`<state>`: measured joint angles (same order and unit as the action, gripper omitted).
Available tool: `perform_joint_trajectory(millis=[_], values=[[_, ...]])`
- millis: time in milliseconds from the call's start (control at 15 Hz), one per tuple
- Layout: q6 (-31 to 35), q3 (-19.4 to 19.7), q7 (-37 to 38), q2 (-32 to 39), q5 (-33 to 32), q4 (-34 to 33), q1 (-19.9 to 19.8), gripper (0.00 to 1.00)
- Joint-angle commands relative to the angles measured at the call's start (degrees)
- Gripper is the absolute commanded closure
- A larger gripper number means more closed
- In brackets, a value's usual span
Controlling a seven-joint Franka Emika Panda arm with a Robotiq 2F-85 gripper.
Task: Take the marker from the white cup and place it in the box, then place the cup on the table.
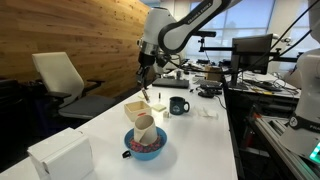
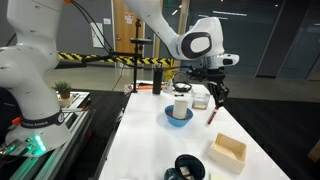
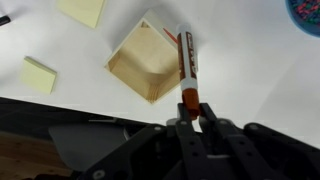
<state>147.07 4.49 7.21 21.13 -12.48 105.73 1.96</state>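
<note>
My gripper lowers the marker (image 2: 212, 113) down and across toward the tan box's open inside next and releases its orange end, because the marker's tip hangs beside the box's edge.
My gripper (image 3: 190, 112) is shut on the marker (image 3: 186, 60), a slim white and orange-red stick that hangs down from the jaws. In the wrist view the marker's tip is just beside the right edge of the tan box (image 3: 145, 62), which is empty. In both exterior views the gripper (image 1: 146, 84) (image 2: 213, 95) holds the marker (image 2: 212, 113) above the white table (image 1: 200, 140). The box (image 1: 136, 108) (image 2: 229, 150) lies on the table. The white cup (image 1: 145, 126) (image 2: 180, 107) sits in the blue bowl (image 1: 146, 149) (image 2: 178, 119).
A dark mug (image 1: 178, 105) (image 2: 188, 168) stands near the box. A larger white rectangular box (image 1: 60, 155) is at the table's near end. Yellow sticky notes (image 3: 38, 73) (image 3: 82, 10) lie by the tan box. An office chair (image 1: 62, 80) and cluttered benches flank the table.
</note>
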Motion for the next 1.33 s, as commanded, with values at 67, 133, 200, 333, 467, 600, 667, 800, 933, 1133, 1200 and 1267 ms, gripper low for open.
perform_joint_trajectory(millis=[67, 133, 200, 333, 467, 600, 667, 800, 933, 1133, 1200, 1267], values=[[0.5, -2.3, -10.0, 4.4, 4.7, -5.8, -4.5, 0.96], [1.8, -3.1, -12.7, 5.1, 5.8, -6.4, -5.6, 0.96], [3.8, -3.9, -16.0, 6.0, 6.7, -7.0, -6.8, 0.96], [8.1, -6.3, -22.1, 7.6, 9.1, -7.5, -9.2, 0.96], [11.1, -9.0, -27.3, 9.1, 10.7, -7.8, -11.1, 0.96], [13.0, -11.5, -31.5, 10.0, 11.4, -7.1, -12.8, 0.96], [13.8, -12.7, -32.8, 10.4, 11.7, -6.7, -13.5, 0.96], [14.4, -14.5, -35.0, 11.5, 11.7, -6.2, -14.8, 0.96], [15.0, -16.6, -38.0, 12.6, 11.6, -5.9, -16.2, 0.96], [14.7, -19.6, -44.0, 14.1, 10.8, -5.9, -18.7, 0.96], [14.4, -20.5, -46.0, 14.2, 10.8, -5.8, -19.5, 0.96], [13.8, -21.0, -47.7, 14.4, 10.7, -5.8, -19.9, 0.96]])
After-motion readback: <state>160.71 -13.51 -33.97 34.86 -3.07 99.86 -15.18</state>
